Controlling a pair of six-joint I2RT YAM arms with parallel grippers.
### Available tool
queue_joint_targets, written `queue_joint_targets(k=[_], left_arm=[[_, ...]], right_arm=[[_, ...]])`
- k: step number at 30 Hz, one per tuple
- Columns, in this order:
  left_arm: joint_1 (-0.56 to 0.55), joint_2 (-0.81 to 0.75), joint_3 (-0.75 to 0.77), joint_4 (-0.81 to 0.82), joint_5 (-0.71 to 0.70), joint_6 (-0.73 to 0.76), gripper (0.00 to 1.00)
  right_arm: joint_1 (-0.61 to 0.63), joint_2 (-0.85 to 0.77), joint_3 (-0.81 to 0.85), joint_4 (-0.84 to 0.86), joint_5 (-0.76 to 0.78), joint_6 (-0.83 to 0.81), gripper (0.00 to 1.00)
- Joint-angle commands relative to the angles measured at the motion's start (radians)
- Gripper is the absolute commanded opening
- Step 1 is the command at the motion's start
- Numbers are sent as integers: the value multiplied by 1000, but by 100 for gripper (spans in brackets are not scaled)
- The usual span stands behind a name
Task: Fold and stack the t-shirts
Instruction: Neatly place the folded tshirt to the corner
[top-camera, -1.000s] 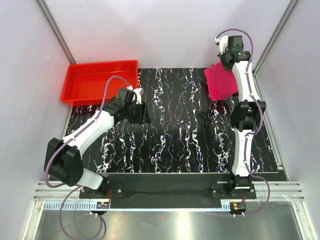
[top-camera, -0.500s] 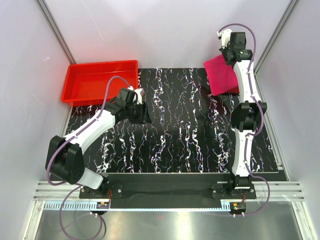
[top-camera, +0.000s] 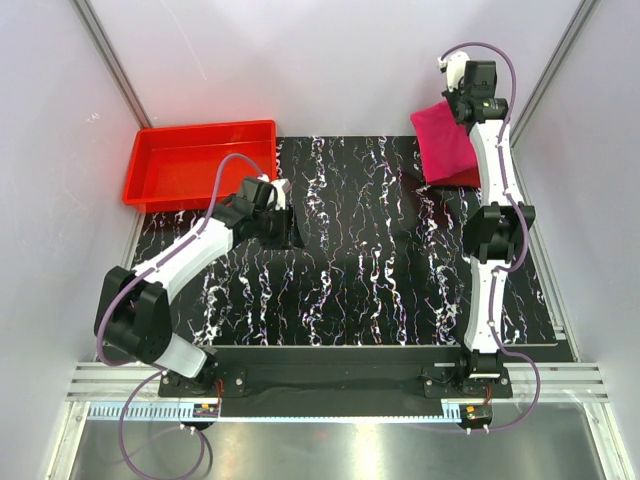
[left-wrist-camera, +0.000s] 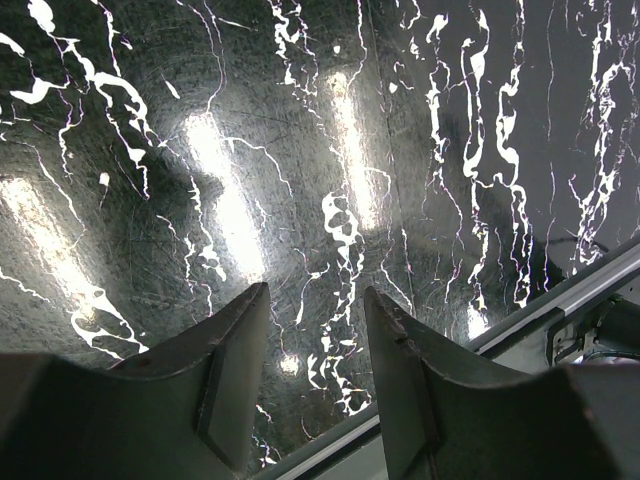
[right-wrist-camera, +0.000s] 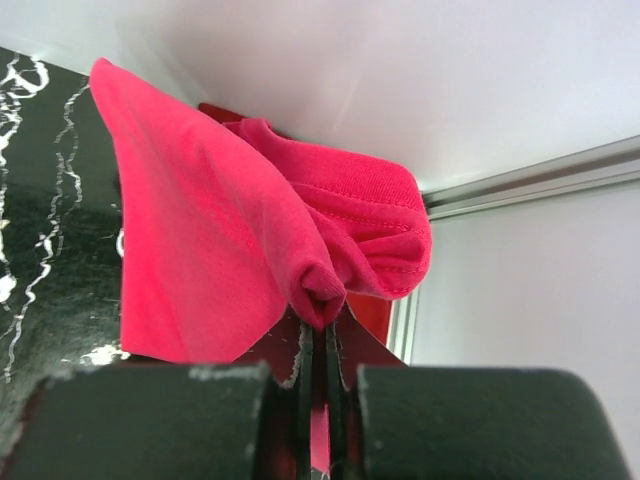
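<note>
The red edge of the maroon-red t-shirt (top-camera: 464, 178) (right-wrist-camera: 373, 316) is still uncovered, so I should move my right gripper to the right in the top view and down to let go of the fold of the magenta-pink t-shirt over it.
The magenta-pink t-shirt (top-camera: 443, 140) hangs bunched at the back right corner, and my right gripper (top-camera: 463, 106) is shut on a fold of it. In the right wrist view the pink cloth (right-wrist-camera: 200, 230) drapes left from my right gripper (right-wrist-camera: 322, 325), with a hemmed edge (right-wrist-camera: 380, 225) curling right. A darker red cloth (right-wrist-camera: 375, 312), likely the maroon-red t-shirt, shows behind and under the pink one, mostly hidden; a red edge (top-camera: 458, 181) also shows below the pink shirt from above. My left gripper (top-camera: 285, 226) is open and empty over the bare table (left-wrist-camera: 315, 300).
A rigid red plastic tray (top-camera: 150, 190) stands at the back left. The black marbled table top (top-camera: 360, 270) reaches the metal front rail (left-wrist-camera: 590, 285). White walls close in right behind and beside the right gripper.
My right gripper has moved farther back and a little right with the pink shirt, pulling it toward the corner. The left arm has barely shifted.
</note>
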Motion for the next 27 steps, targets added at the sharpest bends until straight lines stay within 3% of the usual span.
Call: queue_joint_targets(k=[1,15,23,27], left_arm=[[0,12,48,8,26,12,48],[-4,69,95,-15,15,9,47],[-32,125,114,-29,-5,7,47],[-44,136,115,-43,-23,9,47]], right_arm=[[-36,-6,39,89,4,-16,0],[-102,109,19,201,-114,-28,0],[-157,275,46,414,-123,-45,0],[-193,365,101,504,-55,-27,0]])
